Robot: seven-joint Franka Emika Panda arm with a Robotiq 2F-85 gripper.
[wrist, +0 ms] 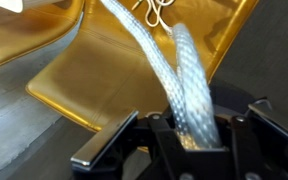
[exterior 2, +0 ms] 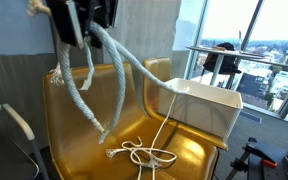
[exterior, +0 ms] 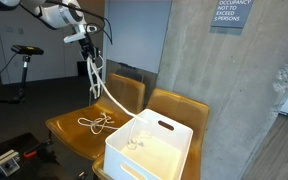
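The chair seat with the thin white cord is below my gripper, so my gripper will go down toward that seat next and let go of the thick pale braided rope.
My gripper is shut on a thick pale braided rope and holds it high above a yellow chair. In an exterior view the gripper is at the top, and the rope hangs in several strands. One end dangles over the seat and another runs into a white bin. In the wrist view the rope runs up from between the jaws. A thin white cord lies tangled on the chair seat. The cord also shows in the other exterior view and the wrist view.
The white bin with slot handles sits on a second yellow chair, next to the first. A concrete wall stands behind the chairs. A camera on a stand is further back, and a desk stands by the windows.
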